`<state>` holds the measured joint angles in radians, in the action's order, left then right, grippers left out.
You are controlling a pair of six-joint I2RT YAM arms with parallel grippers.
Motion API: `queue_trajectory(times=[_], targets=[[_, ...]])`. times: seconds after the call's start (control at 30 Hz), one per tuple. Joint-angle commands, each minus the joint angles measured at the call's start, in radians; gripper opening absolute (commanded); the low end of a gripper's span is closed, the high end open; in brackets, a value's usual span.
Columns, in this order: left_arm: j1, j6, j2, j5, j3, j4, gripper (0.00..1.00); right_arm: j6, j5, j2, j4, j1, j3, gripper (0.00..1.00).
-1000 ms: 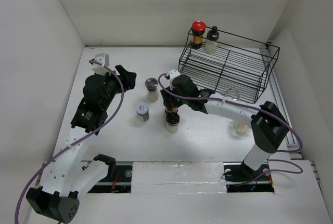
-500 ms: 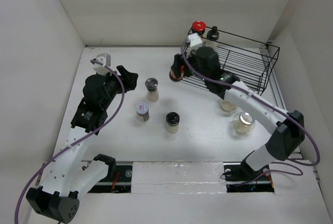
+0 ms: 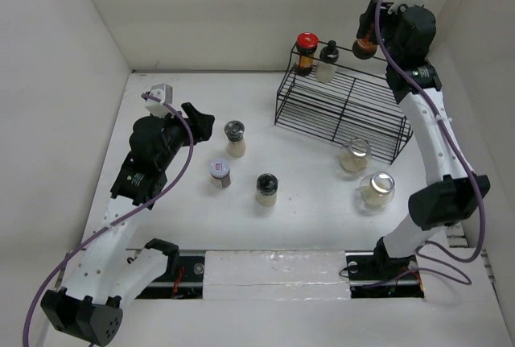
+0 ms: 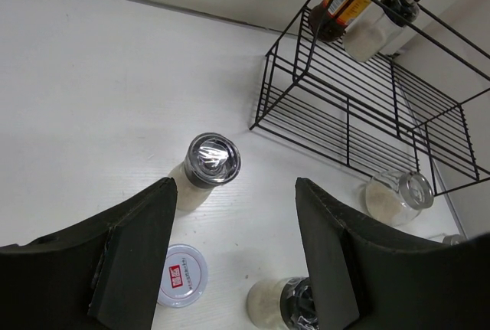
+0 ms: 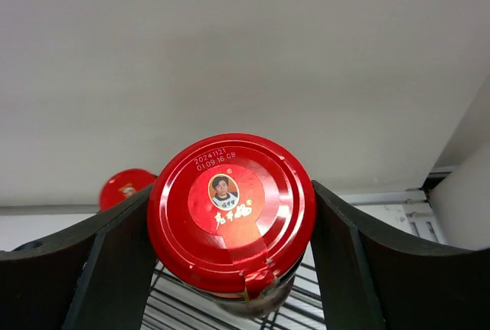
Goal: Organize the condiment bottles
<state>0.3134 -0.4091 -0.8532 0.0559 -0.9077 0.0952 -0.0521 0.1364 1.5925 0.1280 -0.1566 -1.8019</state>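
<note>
My right gripper will next put the red-lidded dark jar down onto the rack's top shelf (image 3: 348, 84), next to the black-capped pale bottle.
My right gripper (image 3: 368, 31) is shut on a red-lidded dark jar (image 5: 231, 211) and holds it high above the back right of the black wire rack (image 3: 346, 105). Another red-lidded jar (image 3: 306, 51) and a black-capped pale bottle (image 3: 327, 60) stand on the rack's top shelf at the back left. On the table stand two black-capped pale bottles (image 3: 235, 138) (image 3: 266, 187), a grey-lidded shaker (image 3: 220, 172) and two squat clear jars (image 3: 354, 154) (image 3: 377, 189). My left gripper (image 4: 237, 253) is open and empty above the shaker (image 4: 182, 274) and bottles.
White walls close in the table on the left, back and right. The rack's lower shelf (image 4: 360, 123) shows as bare wire. The right arm (image 3: 434, 130) reaches up over the rack's right end.
My right gripper has lifted the red-lidded jar from the table's middle, carried it right and back, and raised it above the rack. The left arm has not moved.
</note>
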Motion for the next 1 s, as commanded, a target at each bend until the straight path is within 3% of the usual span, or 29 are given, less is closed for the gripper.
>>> queue_trajectory(times=[0.0, 0.2, 0.47, 0.97], targets=[[0.003, 0.003, 0.022, 0.016, 0.004, -0.045, 0.59, -0.008, -0.046, 0.056, -0.053, 0.031, -0.129, 0.44], [0.003, 0.003, 0.022, 0.016, 0.004, -0.045, 0.59, -0.008, -0.103, 0.170, 0.001, 0.094, -0.247, 0.44], [0.003, 0.003, 0.022, 0.016, 0.004, -0.045, 0.59, -0.008, -0.135, 0.225, 0.001, 0.103, -0.269, 0.44], [0.003, 0.003, 0.013, 0.016, 0.004, -0.045, 0.59, -0.026, -0.158, 0.256, -0.050, 0.084, -0.071, 0.47]])
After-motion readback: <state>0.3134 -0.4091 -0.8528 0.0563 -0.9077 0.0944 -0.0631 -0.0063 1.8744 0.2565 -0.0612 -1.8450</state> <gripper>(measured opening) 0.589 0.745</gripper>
